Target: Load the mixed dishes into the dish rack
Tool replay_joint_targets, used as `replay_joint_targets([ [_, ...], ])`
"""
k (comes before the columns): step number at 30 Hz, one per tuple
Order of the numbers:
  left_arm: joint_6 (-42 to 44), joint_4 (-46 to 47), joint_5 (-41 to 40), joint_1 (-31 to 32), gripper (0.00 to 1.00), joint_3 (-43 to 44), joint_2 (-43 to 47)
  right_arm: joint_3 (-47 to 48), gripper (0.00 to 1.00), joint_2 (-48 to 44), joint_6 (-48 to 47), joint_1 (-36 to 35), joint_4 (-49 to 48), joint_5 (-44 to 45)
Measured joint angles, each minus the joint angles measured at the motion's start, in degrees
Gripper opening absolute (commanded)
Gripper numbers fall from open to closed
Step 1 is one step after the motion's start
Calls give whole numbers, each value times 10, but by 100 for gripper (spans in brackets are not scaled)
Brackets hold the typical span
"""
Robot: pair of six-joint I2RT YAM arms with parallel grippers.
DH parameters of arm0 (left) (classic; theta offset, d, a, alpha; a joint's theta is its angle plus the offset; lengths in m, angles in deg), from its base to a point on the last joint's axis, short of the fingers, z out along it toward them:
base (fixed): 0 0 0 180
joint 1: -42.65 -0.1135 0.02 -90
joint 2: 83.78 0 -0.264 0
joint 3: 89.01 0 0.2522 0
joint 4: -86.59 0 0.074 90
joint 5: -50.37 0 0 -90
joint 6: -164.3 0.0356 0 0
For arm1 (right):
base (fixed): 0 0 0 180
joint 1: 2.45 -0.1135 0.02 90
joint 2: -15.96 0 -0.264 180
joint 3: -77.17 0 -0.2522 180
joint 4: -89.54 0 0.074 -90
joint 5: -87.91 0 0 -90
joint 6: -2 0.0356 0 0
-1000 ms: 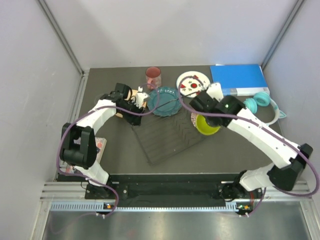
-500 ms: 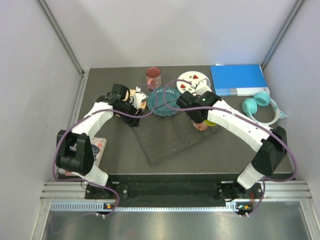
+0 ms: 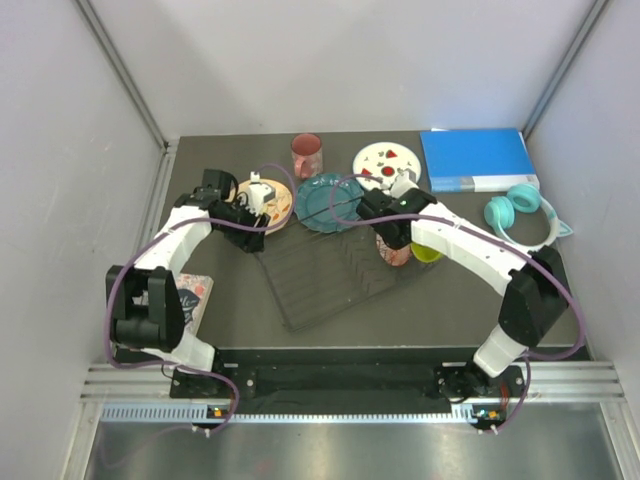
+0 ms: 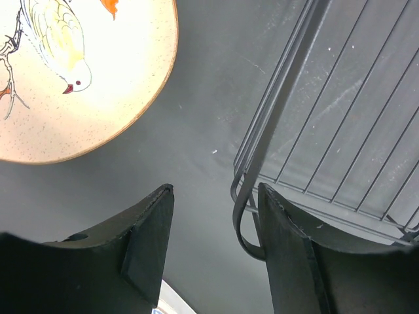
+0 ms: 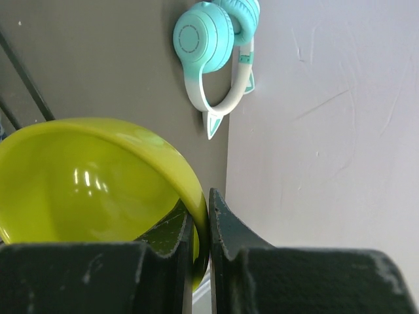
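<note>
The wires on the pink bowl's near side [image 3: 388, 279] are empty, so my right gripper will move back and down next and lower the lime-green bowl into the rack there.
The black wire dish rack [image 3: 320, 275] lies mid-table. My left gripper [image 3: 249, 230] is open at the rack's far left corner; in the left wrist view its fingers [image 4: 149, 239] straddle the corner wire [image 4: 245, 219], which sits beside the right finger. The cream-yellow plate [image 3: 265, 196] [image 4: 78, 72] lies just beyond. My right gripper [image 3: 403, 237] [image 5: 208, 196] is shut on the lime-green bowl's rim [image 5: 98, 190] at the rack's right edge [image 3: 426, 251], next to the pink bowl [image 3: 393, 251]. The teal plate [image 3: 325, 203], white plate [image 3: 386, 160] and mug [image 3: 306, 153] sit behind. The clear glass is not seen.
A blue binder [image 3: 472, 158] lies at the back right, with teal headphones [image 3: 520, 212] [image 5: 209, 39] by the right wall. A small patterned flat item [image 3: 197, 290] lies near the left arm's base. Walls close in the table on three sides.
My left gripper has moved left and the rack's left corner has shifted left with it. My right gripper has twisted with the lime-green bowl in its hold, which stays by the rack's right edge.
</note>
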Motion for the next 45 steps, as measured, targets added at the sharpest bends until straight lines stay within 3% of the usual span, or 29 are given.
replay_joint_targets([
  [28, 0, 6, 15, -5, 58, 3, -15, 4, 0, 107, -7, -99, 60, 97],
  [35, 0, 6, 13, -8, 57, 3, -15, 14, 0, 196, 76, -148, 46, -14],
  [40, 0, 6, 12, -9, 57, 3, -15, 13, 0, 198, 105, -159, 57, -28],
  [42, 0, 6, 12, -9, 57, 3, -15, 12, 16, 196, 111, -159, 58, -31],
  [43, 0, 6, 12, -9, 57, 3, -15, 12, 26, 196, 114, -159, 58, -32],
  [44, 0, 6, 11, -9, 57, 3, -15, 10, 42, 194, 118, -159, 56, -34],
  [45, 0, 6, 10, -9, 57, 3, -15, 8, 50, 192, 123, -159, 56, -42],
])
